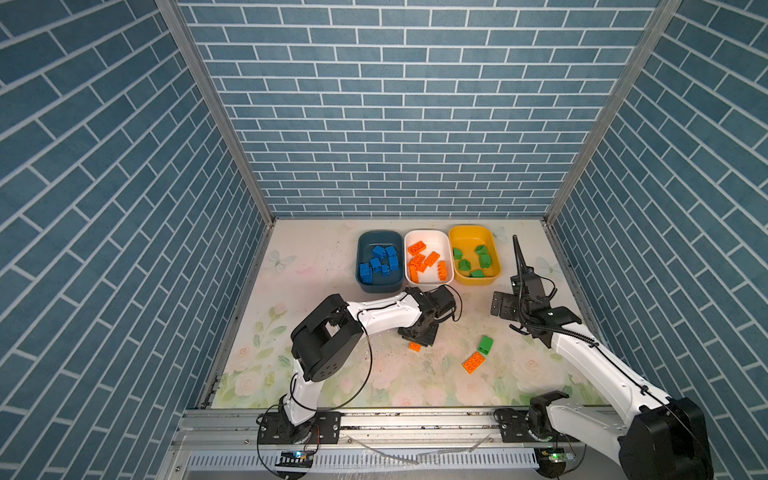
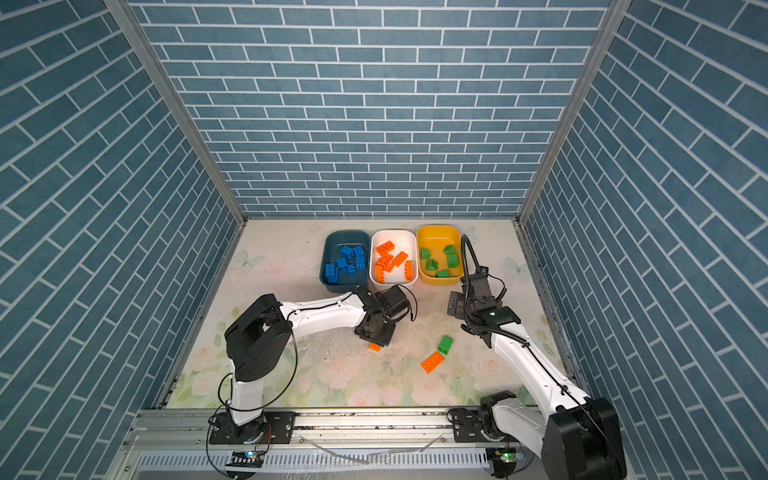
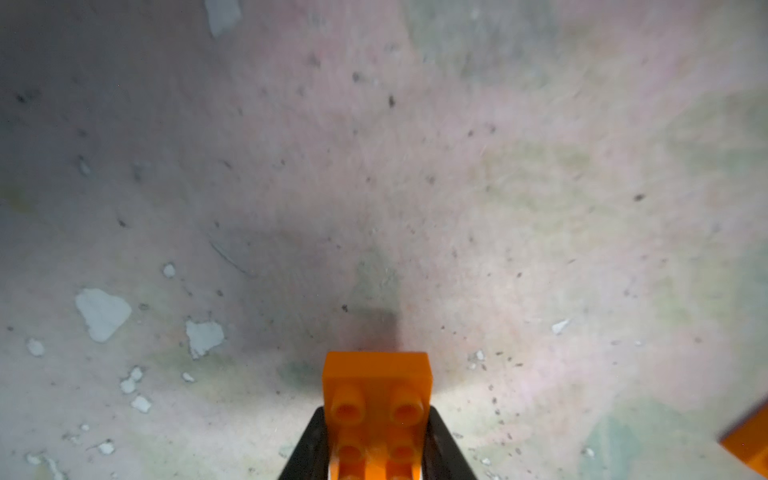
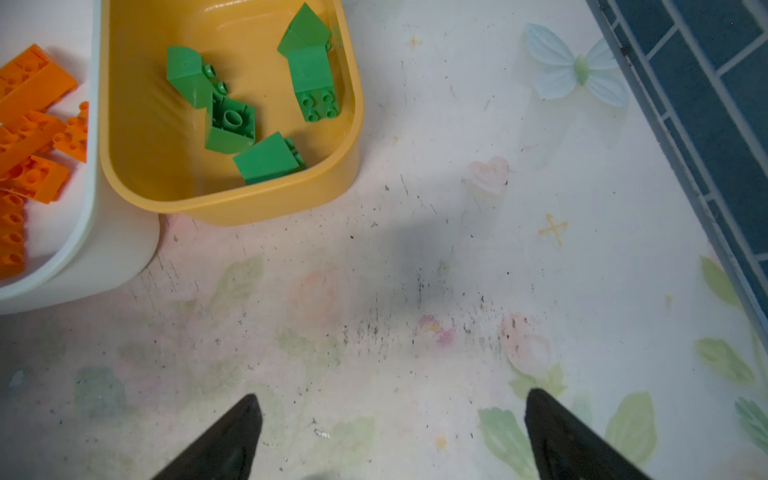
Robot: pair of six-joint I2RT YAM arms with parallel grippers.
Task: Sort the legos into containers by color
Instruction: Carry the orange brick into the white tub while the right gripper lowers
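I need to lift my left gripper and move it outward over the white tub (image 1: 434, 239) to let go of the orange lego, because orange legos are already in that tub.
My left gripper (image 3: 376, 415) is shut on an oblong orange lego (image 3: 376, 386), low over the floral mat; in both top views the brick (image 1: 414, 346) (image 2: 374, 347) peeks out under the wrist. A green lego (image 1: 485, 345) and an oblong orange lego (image 1: 473, 362) lie loose on the mat to its right. At the back stand three containers: the teal-blue tub (image 1: 365, 286) with blue legos, the white tub (image 1: 434, 239) with orange ones, and the yellow tub (image 1: 469, 237) with green ones (image 4: 230, 124). My right gripper (image 4: 390, 403) is open and empty, in front of the yellow tub (image 4: 232, 208).
The blue brick-patterned wall (image 4: 706, 104) runs close along the right of my right gripper. The metal rail (image 1: 415, 419) with both arm bases borders the mat's front edge. The mat is worn and speckled with white flakes (image 3: 102, 313) near my left gripper.
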